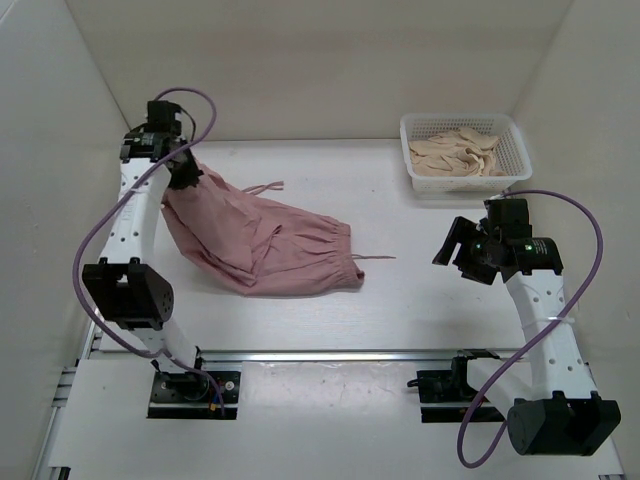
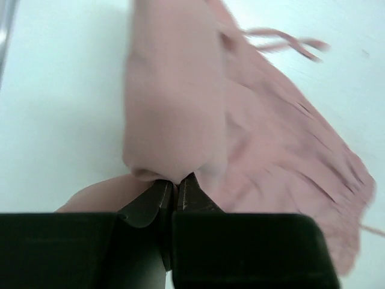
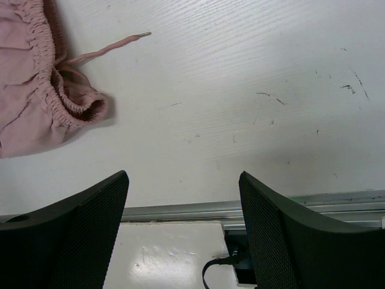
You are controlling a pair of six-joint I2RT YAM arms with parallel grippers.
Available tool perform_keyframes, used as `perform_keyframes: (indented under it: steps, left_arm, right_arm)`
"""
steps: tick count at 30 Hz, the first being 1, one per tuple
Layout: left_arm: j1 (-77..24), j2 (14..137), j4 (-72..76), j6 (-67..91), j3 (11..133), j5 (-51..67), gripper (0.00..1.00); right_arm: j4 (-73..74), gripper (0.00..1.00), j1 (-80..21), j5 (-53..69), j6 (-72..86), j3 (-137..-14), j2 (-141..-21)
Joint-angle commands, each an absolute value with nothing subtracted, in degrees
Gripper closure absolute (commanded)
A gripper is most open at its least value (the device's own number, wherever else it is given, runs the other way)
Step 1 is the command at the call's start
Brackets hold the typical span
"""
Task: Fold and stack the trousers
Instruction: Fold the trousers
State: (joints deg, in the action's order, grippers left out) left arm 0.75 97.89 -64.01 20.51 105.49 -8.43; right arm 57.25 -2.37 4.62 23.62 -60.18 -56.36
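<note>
The waistband is lying flat, so I will next carry the lifted end of the trousers in my left gripper to the right in the top view and let go of it near the far edge of the trousers, before my gripper reaches the waistband [image 1: 341, 224] [image 2: 362, 173].
The dusty-pink trousers [image 1: 262, 238] lie bunched on the white table, waistband with drawstring toward the right. My left gripper [image 1: 186, 177] is shut on the far-left end of the trousers and holds that end lifted; in the left wrist view the fabric [image 2: 180, 102] hangs from the closed fingertips [image 2: 175, 188]. My right gripper [image 1: 452, 245] is open and empty, held above the table to the right of the trousers. The right wrist view shows the elastic waistband [image 3: 57, 96] and a drawstring [image 3: 108, 48] at upper left, apart from the fingers [image 3: 84, 229].
A white basket [image 1: 465, 150] holding beige cloth stands at the back right. White walls enclose the table on the left, back and right. A metal rail [image 1: 340, 354] runs along the near edge by the arm bases.
</note>
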Motion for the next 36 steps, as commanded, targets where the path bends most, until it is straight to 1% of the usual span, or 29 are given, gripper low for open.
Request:
perform_keyframes:
  steps: [1,5,6,9,10,14,15,16,17,18,19,22,24,28,29,30,31,33,34,35,36]
  left_arm:
    - [-6.4,96.6,-69.0,22.6,107.1,-10.5,0.9]
    - [-14.9,96.6,-69.5,26.7,111.1,-11.7,0.9]
    - [-18.9,96.6,-69.5,28.6,112.4,-13.0,0.9]
    - [-24.6,99.1,-70.0,32.1,113.7,-13.6,0.9]
    - [-28.4,100.1,-69.5,34.3,114.5,-13.6,0.9]
    - [-37.7,108.0,-69.5,39.2,118.3,-15.6,0.9]
    - [-39.4,109.8,-69.5,40.2,119.3,-15.6,0.85]
    - [-42.0,111.5,-69.5,40.2,122.1,-12.6,0.71]
    - [-43.1,115.0,-69.5,40.2,123.5,-10.0,0.48]
    - [-44.1,116.4,-69.5,40.2,124.5,-7.3,0.22]
    - [-46.4,117.4,-69.5,40.2,126.1,-4.9,0.0]
    - [-47.2,118.7,-70.1,40.2,126.9,-5.4,0.0]
    - [-45.6,115.3,-70.1,40.2,124.9,-5.4,0.0]
    - [-40.5,107.9,-68.5,39.6,118.3,-7.4,0.0]
    - [-39.9,106.3,-67.7,38.7,114.6,-7.9,0.04]
    - [-39.2,103.1,-67.7,38.7,112.5,-8.5,0.12]
    - [-38.5,101.6,-67.2,38.1,110.2,-9.3,0.18]
    - [-36.2,97.5,-65.5,37.6,102.3,-11.4,0.36]
    - [-35.3,96.3,-64.8,37.6,99.3,-11.9,0.54]
    - [-33.1,95.3,-64.1,37.6,96.4,-12.0,0.6]
    - [-31.7,94.3,-61.7,37.1,90.3,-12.5,0.63]
  right_arm:
    - [57.3,0.21,-2.7,4.4,23.1,-60.5,-56.3]
    - [57.3,0.21,-2.7,4.4,23.6,-60.5,-56.3]
    - [57.3,0.21,-2.7,4.4,23.6,-60.5,-56.3]
    - [57.3,0.21,-2.7,4.4,23.6,-59.9,-56.3]
    - [57.3,0.21,-2.7,4.4,23.6,-59.9,-56.3]
    - [57.3,0.21,-2.7,4.9,23.6,-59.9,-56.9]
    - [57.3,0.21,-2.7,4.9,23.6,-59.9,-56.9]
    - [57.3,0.21,-2.7,4.9,23.6,-59.9,-56.9]
    - [57.3,0.21,-2.7,4.9,23.6,-59.9,-56.3]
    - [57.3,0.21,-2.7,4.3,23.6,-59.9,-56.3]
    - [57.3,0.21,-2.7,4.3,23.6,-59.3,-56.3]
    - [57.8,0.21,-2.7,3.8,23.6,-59.3,-55.8]
    - [57.8,0.21,-2.7,3.8,23.6,-59.3,-55.8]
    - [57.8,0.21,-2.7,5.4,23.0,-59.3,-55.8]
    - [57.3,0.23,-2.7,6.6,23.0,-59.3,-55.8]
    - [57.3,0.25,-2.7,7.2,23.0,-59.3,-55.8]
    - [56.8,0.37,-3.5,8.0,23.0,-59.8,-55.8]
    - [55.2,0.51,-4.9,9.7,24.7,-61.3,-56.3]
    - [53.7,0.68,-7.1,11.3,25.2,-62.0,-57.1]
    - [52.8,0.74,-8.6,11.3,25.8,-62.8,-58.7]
    - [52.1,0.77,-10.3,11.3,26.6,-65.1,-59.8]
